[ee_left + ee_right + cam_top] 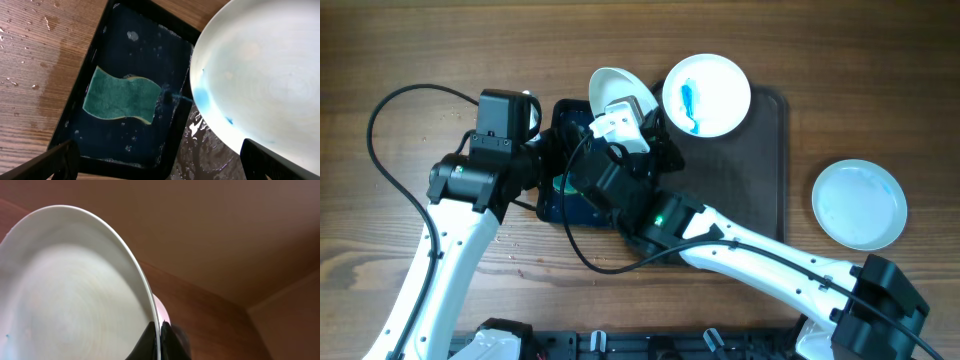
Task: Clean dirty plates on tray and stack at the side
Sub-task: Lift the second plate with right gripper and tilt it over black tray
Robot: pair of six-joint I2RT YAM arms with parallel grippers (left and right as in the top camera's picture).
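The right gripper carries its plate over to the clean white plate [860, 204] on its right in the overhead view next, lowers it and releases, stacking them.
My right gripper [159, 341] is shut on the rim of a white plate [65, 290] and holds it tilted over the left end of the dark tray [765, 190]. The held plate [612, 88] has blue smears near its edge in the left wrist view [260, 75]. A second dirty plate [707, 95] with a blue stain lies at the tray's far end. My left gripper [160, 164] is open and empty above a small black basin [125, 50] holding water and a green sponge [122, 95], just left of the held plate.
A clean white plate [860, 205] lies on the wooden table to the right of the tray. The basin [545, 205] stands against the tray's left edge. Water drops lie on the table [30, 60] left of the basin.
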